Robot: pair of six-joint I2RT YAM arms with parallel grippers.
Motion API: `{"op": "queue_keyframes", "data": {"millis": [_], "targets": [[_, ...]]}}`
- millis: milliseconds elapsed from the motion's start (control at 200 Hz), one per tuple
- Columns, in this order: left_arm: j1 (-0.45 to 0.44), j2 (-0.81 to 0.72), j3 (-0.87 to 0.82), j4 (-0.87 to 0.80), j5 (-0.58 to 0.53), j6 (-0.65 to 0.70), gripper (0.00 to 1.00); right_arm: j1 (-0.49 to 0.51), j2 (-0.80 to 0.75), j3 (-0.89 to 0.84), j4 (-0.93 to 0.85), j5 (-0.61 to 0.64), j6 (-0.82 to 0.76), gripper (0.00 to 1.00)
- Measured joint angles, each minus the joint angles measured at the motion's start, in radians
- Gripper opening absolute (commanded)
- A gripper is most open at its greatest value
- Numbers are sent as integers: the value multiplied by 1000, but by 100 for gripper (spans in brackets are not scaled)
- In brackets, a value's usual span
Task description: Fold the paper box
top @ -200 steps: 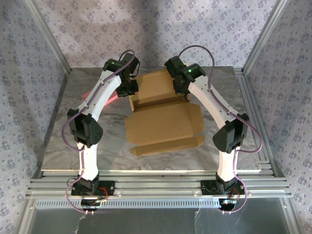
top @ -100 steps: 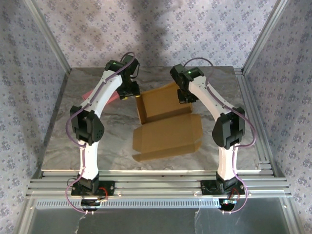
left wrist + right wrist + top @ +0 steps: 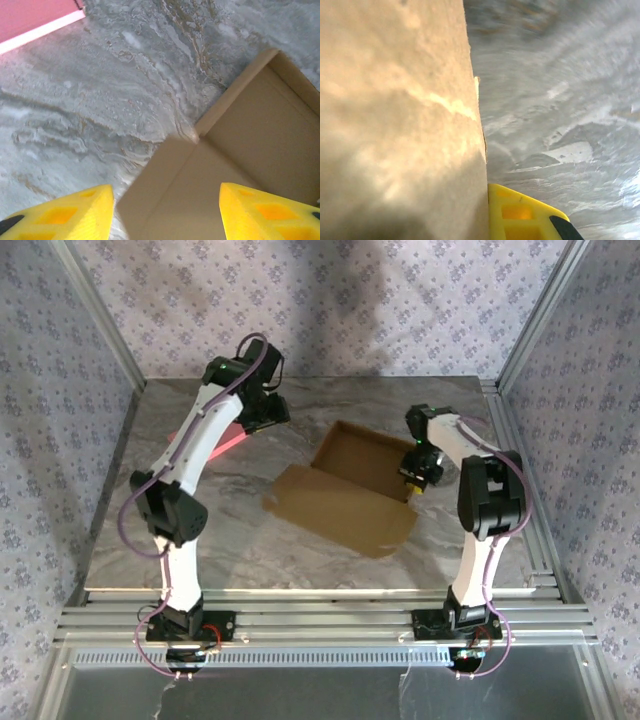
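My right gripper pulls the box's held side (image 3: 409,496) (image 3: 420,145) toward the middle of the table next, turning, then releases the box, since its flat flap faces the near table edge.
The paper box (image 3: 350,498) lies partly folded in the middle of the table, a shallow brown tray with raised walls and a flat flap toward the near left. My right gripper (image 3: 411,486) is shut on the box's right wall. In the right wrist view that wall (image 3: 395,120) fills the left side and hides one jaw. One yellow finger (image 3: 525,215) presses against it. My left gripper (image 3: 268,418) hovers at the back left, away from the box. In the left wrist view it (image 3: 162,215) is open, with the box corner (image 3: 225,150) below and nothing between the fingers.
A pink flat rectangle (image 3: 230,443) lies on the marble table (image 3: 180,530) at the back left, partly under the left arm; its corner (image 3: 30,20) is in the left wrist view. Aluminium posts and patterned walls enclose the table.
The left gripper opened, let go of the box and rose a little. The right gripper pulled the box right and nearer, turning it; the rear panel now stands as tray walls.
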Motion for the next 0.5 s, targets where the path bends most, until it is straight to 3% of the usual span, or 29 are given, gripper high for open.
{"op": "queue_keyframes", "data": {"millis": [115, 300, 500], "targets": [[-23, -206, -207, 62, 4, -125, 72, 1, -54, -74, 73, -89, 160, 0], [-77, -500, -544, 181, 47, -349, 78, 55, -80, -95, 133, -161, 350, 0], [-119, -522, -787, 339, 110, -455, 83, 81, -80, -98, 153, -187, 444, 0]]}}
